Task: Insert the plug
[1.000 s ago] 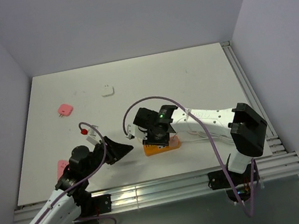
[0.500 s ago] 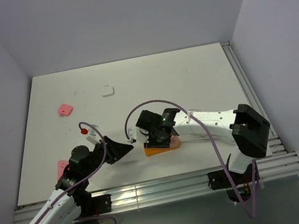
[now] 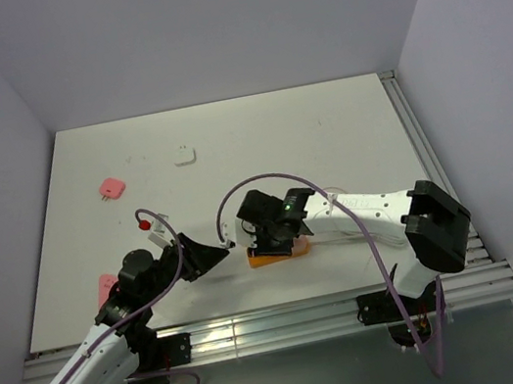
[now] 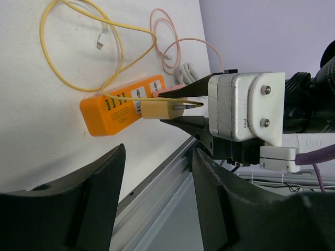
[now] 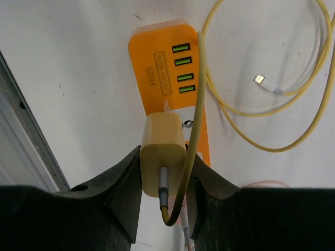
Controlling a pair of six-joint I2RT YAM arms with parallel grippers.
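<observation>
My right gripper moves down next, turns the crooked plug square to the power strip [image 3: 270, 257] and lets go. The white socket by the green ports lies below the gripper.
An orange power strip [image 3: 270, 257] lies near the table's front edge; it also shows in the left wrist view [image 4: 112, 111] and the right wrist view [image 5: 167, 68]. My right gripper [image 3: 270, 233] is shut on a yellow plug [image 5: 163, 149] with a yellow cable. The plug's front end is pressed against a socket on the strip's top face, also seen side-on in the left wrist view [image 4: 159, 110]. I cannot tell how deep the prongs sit. My left gripper [image 3: 210, 256] is open and empty, just left of the strip.
The yellow cable [image 4: 78, 31] loops on the table behind the strip, beside a pink cable [image 4: 178, 42]. A pink charger [image 3: 112, 188] and a white charger [image 3: 183, 154] lie at the back left. Another pink item [image 3: 105, 286] lies by my left arm. A metal rail [image 3: 260, 326] runs along the front edge.
My right gripper has shifted a little to the right and down onto the strip with the yellow plug. My left arm has not moved.
</observation>
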